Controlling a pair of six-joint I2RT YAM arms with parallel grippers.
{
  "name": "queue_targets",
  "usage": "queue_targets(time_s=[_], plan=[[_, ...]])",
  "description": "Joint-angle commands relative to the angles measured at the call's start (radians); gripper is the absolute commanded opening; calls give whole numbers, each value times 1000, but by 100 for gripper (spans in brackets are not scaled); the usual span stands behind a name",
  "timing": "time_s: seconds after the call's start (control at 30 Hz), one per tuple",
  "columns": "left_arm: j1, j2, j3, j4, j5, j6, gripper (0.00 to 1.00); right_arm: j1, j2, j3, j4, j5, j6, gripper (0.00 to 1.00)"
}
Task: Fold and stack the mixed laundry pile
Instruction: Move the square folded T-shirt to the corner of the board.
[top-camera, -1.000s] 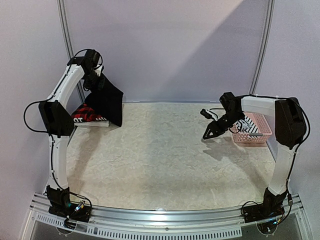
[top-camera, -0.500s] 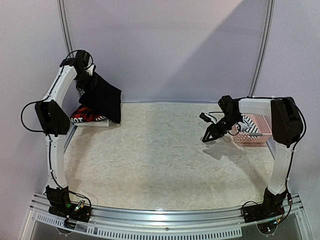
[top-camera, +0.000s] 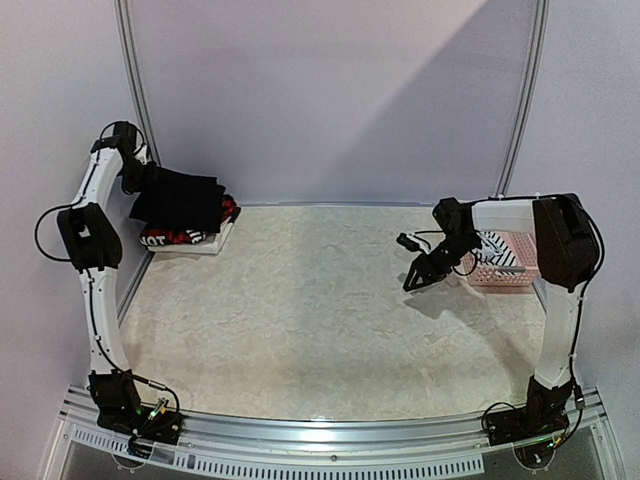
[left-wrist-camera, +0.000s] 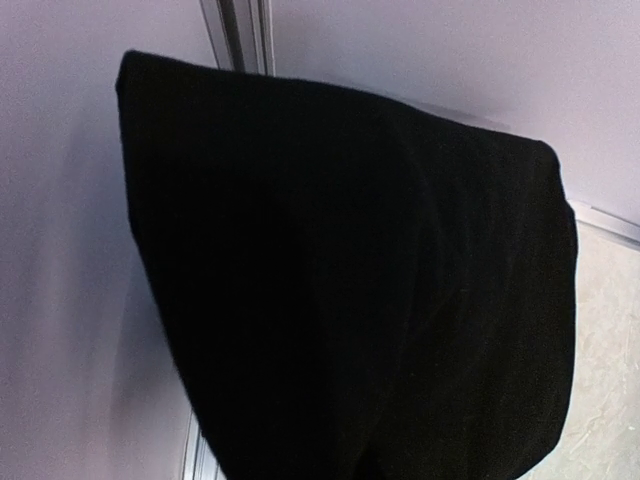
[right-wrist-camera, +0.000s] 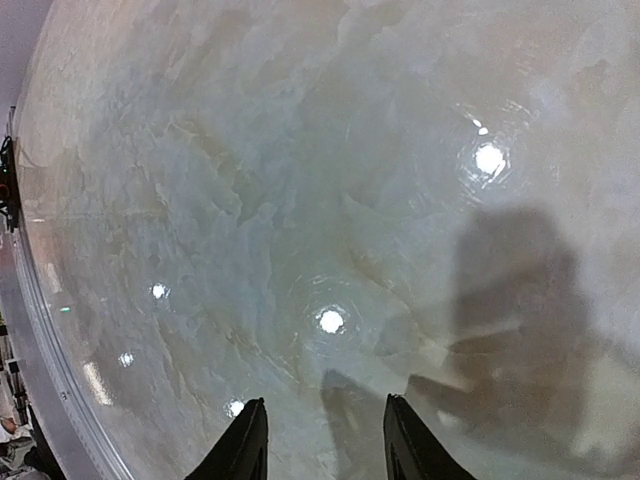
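Note:
The left gripper moves down and to the right in the top view over the stack next, since the black T-shirt (top-camera: 185, 204) hangs past the stack's wall-side edge.
My left gripper (top-camera: 138, 184) is at the far left back and is shut on the large black T-shirt (top-camera: 185, 204). The shirt hangs bunched over a folded stack (top-camera: 185, 240), where a red-and-black piece (top-camera: 229, 208) peeks out. In the left wrist view the black T-shirt (left-wrist-camera: 360, 280) fills the frame and hides the fingers. My right gripper (top-camera: 411, 279) is open and empty above bare table, just left of the pink basket (top-camera: 520, 272). The black-and-white striped tank top (top-camera: 499, 250) lies in the basket. In the right wrist view my right gripper (right-wrist-camera: 325, 440) shows only table between its fingertips.
The folded stack sits against the left wall at the table's back corner. The pink basket stands at the right edge of the marbled table (top-camera: 320, 320). Metal frame posts (top-camera: 135, 80) rise behind both sides.
My left arm has swung left and down, carrying the black T-shirt from hanging open to bunched over the folded stack. My right gripper has shifted slightly left and stays open.

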Motion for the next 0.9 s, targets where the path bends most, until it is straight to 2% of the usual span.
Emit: queue_targets(time_s=[0.0, 0.23, 0.43, 0.5, 0.53, 0.67, 0.8, 0.87], plan=[[-39, 55, 36, 79, -45, 30, 0, 17, 34, 8, -8, 5, -9, 39], [-157, 125, 50, 213, -317, 176, 0, 21, 49, 7, -11, 7, -12, 39], [-172, 125, 33, 290, -467, 199, 2, 21, 45, 1, -11, 10, -16, 39], [-168, 117, 21, 297, -498, 202, 23, 20, 44, 2, -10, 6, -17, 39], [-166, 111, 12, 303, -501, 200, 30, 21, 46, 3, -10, 4, -16, 39], [-163, 80, 5, 311, -503, 189, 40, 21, 48, 4, -14, -2, -14, 39], [-172, -19, -19, 298, -521, 173, 64, 23, 28, -5, -11, -6, -15, 39], [-196, -104, -59, 283, -507, 158, 69, 21, 11, -6, -10, -4, -17, 39]])
